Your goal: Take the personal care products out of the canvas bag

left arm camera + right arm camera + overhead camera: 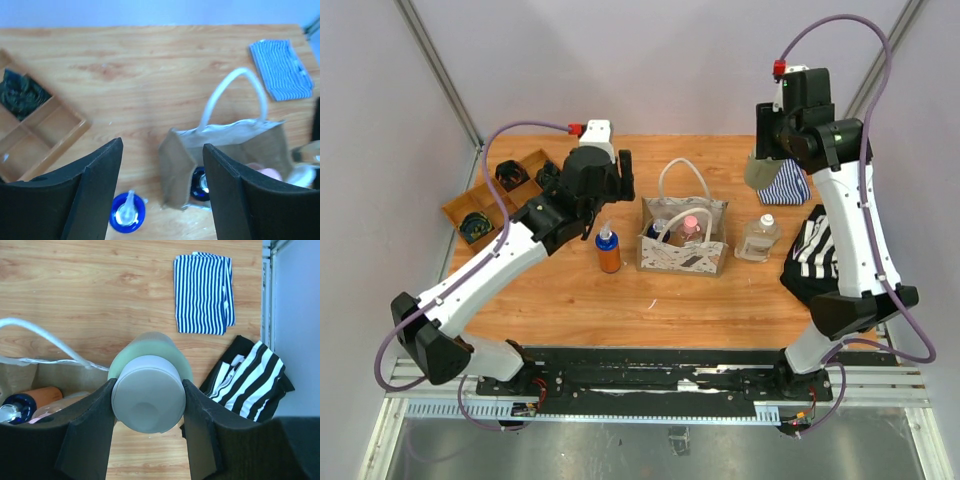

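My right gripper lowers the pale green jar onto the bare tabletop just beyond the clear bottle next, an empty spot beside the bag, and releases it.
The canvas bag [683, 240] stands mid-table with its handles up; it also shows in the left wrist view [227, 140]. Inside are a pink bottle [691, 226] and a blue-capped orange bottle [42, 396]. Another orange bottle with a blue cap [608, 250] stands on the table left of the bag, below my left gripper [162, 147], which is open and empty above the bag's left edge. A clear bottle with a white cap [758, 238] stands right of the bag. My right gripper [148, 385] is shut on a pale green white-lidded jar [150, 395], held high to the right of the bag.
A brown wooden compartment tray [485, 195] with black coiled cables sits at the far left. A blue-striped folded cloth [204, 292] lies at the back right, and a black-and-white striped cloth [250, 380] lies at the right edge.
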